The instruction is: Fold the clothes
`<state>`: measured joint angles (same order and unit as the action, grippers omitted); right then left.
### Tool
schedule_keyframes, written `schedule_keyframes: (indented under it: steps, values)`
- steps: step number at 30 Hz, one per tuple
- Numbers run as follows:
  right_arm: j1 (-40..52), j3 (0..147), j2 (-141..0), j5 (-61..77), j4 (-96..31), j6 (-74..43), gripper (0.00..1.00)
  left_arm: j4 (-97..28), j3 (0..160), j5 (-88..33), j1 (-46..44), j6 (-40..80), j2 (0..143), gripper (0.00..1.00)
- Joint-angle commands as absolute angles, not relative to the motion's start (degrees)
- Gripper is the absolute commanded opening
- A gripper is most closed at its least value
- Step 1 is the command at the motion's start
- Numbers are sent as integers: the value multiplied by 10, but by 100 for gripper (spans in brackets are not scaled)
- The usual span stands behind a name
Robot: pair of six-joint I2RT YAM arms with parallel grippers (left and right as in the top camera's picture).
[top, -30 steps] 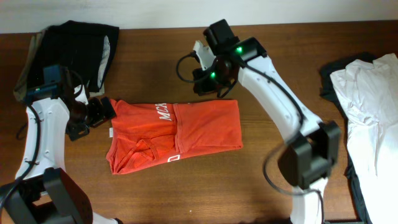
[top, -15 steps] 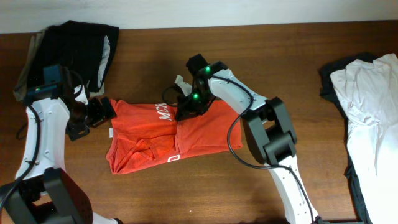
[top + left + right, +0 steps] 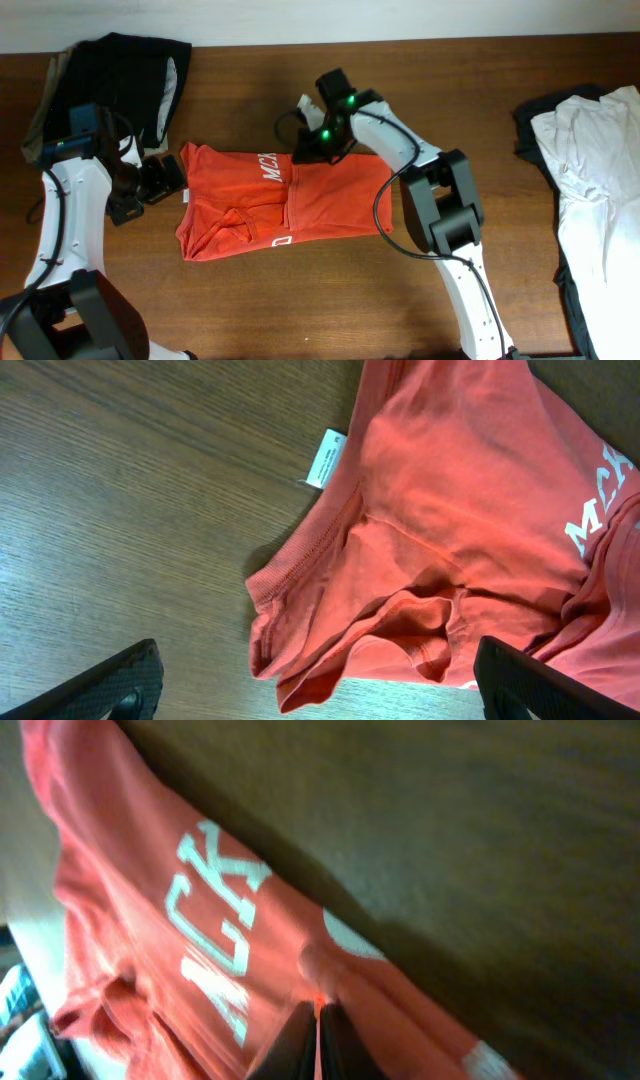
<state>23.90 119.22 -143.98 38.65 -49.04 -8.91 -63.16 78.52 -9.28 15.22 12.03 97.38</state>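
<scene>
My left gripper is going down next, toward the right in the overhead view, onto the T-shirt's collar edge by the white tag (image 3: 198,188) (image 3: 325,458), because this end of the T-shirt is still rumpled.
The clothes in play are one red-orange T-shirt (image 3: 330,205) with white lettering, lying partly folded and rumpled at mid-table. My right gripper (image 3: 304,153) is at the shirt's far edge by the lettering. In the right wrist view its fingertips (image 3: 318,1032) are shut on a thin pinch of the orange fabric (image 3: 150,920). My left gripper (image 3: 168,181) hovers at the shirt's left edge, wide open and holding nothing. In the left wrist view the rumpled collar end (image 3: 450,520) with its white tag (image 3: 325,458) lies just ahead of that gripper (image 3: 320,698).
A dark garment pile (image 3: 120,70) sits at the far left corner behind my left arm. A white garment over dark cloth (image 3: 590,170) lies along the right edge. Bare brown wood (image 3: 300,300) shows in front of the shirt.
My right arm came down onto the shirt's far edge by the lettering. The shirt has shifted slightly right and back. The left arm has not moved.
</scene>
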Motion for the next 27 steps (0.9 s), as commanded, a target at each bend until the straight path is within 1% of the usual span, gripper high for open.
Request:
schedule_keyframes:
  steps: [1,3,4,6,7,10,12,13,14,15,17,19,22,27]
  values:
    - [230,1306,-1430,378,-573,-47,9,-623,788,-103,150,122,973,99]
    - [226,1368,-1423,351,-632,-45,15,-612,788,-103,150,122,974,99]
    - [223,1407,-1418,332,-670,-45,22,-603,788,-103,150,121,975,99]
    - [212,1482,-1412,299,-743,-45,68,-586,788,-114,150,112,978,99]
    - [206,1515,-1410,287,-778,-45,99,-576,788,-135,150,92,981,99]
    - [172,1621,-1409,258,-893,-45,99,-551,788,-200,150,39,1003,99]
    - [130,1696,-1409,246,-973,-45,99,-535,788,-177,155,17,1033,99]
    - [106,1708,-1402,245,-973,-44,99,-525,788,-155,168,17,1051,99]
    - [83,1708,-1392,246,-973,-45,99,-520,788,-163,181,17,1062,99]
    - [57,1708,-1381,246,-973,-45,99,-518,788,-189,200,15,1072,99]
    - [2,1708,-1363,247,-973,-45,99,-518,788,-271,240,-35,1088,99]
    - [-39,1708,-1355,248,-973,-45,99,-518,788,-316,263,-63,1096,99]
    - [-92,1708,-1349,247,-973,-45,99,-514,788,-348,272,-83,1107,99]
    - [-144,1703,-1336,225,-973,-44,99,-512,788,-348,259,-88,1154,99]
